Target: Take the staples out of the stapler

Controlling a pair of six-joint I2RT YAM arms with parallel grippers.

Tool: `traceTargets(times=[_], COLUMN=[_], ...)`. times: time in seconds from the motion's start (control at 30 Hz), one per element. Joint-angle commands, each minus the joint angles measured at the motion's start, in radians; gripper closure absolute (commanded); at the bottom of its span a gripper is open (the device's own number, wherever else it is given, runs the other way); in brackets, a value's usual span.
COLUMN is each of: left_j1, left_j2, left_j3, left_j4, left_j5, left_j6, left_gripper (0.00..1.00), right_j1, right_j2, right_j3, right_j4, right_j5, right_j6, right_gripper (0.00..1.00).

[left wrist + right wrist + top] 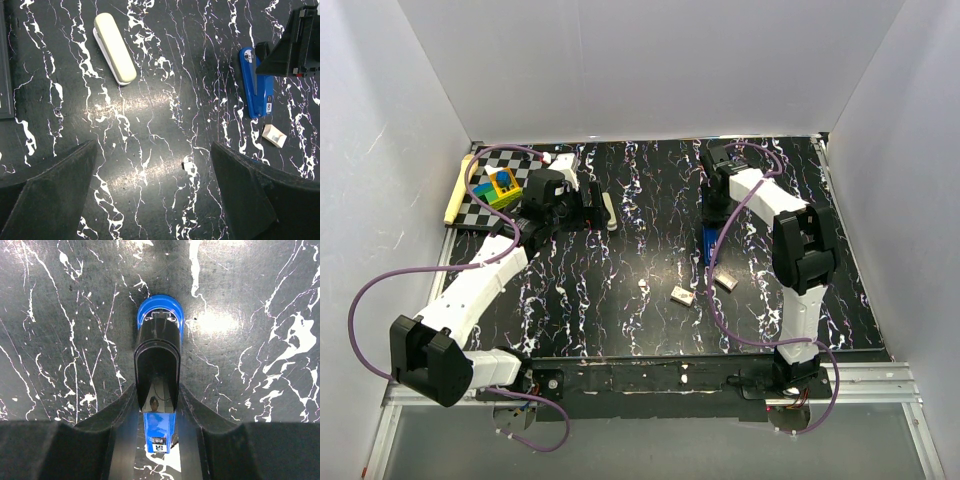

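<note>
I will next release the stapler [710, 245] on bare tabletop, left in the top view, back of the cream bar, with my right gripper.
The blue stapler [710, 245] lies on the black marbled table right of centre. In the right wrist view the stapler [159, 432] runs lengthwise between my fingers, its round blue end far and its dark upper arm in the middle. My right gripper [157, 390] is closed against its sides; it stands over the stapler's far end in the top view [712, 222]. The left wrist view shows the stapler [254, 85] with the right gripper [292, 45] on it. My left gripper [155, 185] is open and empty above bare table, left of centre [588, 212].
A cream oblong bar [610, 210] [115, 47] lies by the left gripper. Two small pale boxes [682, 295] [725, 281] lie near the blue stapler. A checkered mat with a coloured block [500, 188] and a cream stick [457, 190] sits far left. White walls enclose the table.
</note>
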Motion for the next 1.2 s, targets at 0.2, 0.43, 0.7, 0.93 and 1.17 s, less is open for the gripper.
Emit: traceTargets(times=[0.2, 0.43, 0.7, 0.93, 1.17], left_j1=[0.003, 0.001, 0.001, 0.001, 0.003], left_j2=[-0.029, -0.044, -0.061, -0.093, -0.124], left_j3=[0.007, 0.004, 0.003, -0.004, 0.004], left_j4=[-0.002, -0.002, -0.004, -0.002, -0.030], left_j5=[0.015, 0.005, -0.001, -0.021, -0.095], left_j6=[0.000, -0.003, -0.011, -0.020, -0.037], left_gripper=[0.02, 0.02, 0.02, 0.02, 0.02], right_j1=[0.069, 0.152, 0.216, 0.304, 0.388], right_j2=[-0.143, -0.194, -0.205, -0.182, -0.143], right_j3=[0.042, 0.062, 0.121, 0.170, 0.188], right_j4=[-0.014, -0.023, -0.023, -0.017, -0.002], right_j5=[0.034, -0.002, -0.071, -0.072, -0.075], right_j6=[0.032, 0.111, 0.269, 0.392, 0.521], right_gripper=[0.98, 0.99, 0.99, 0.99, 0.99])
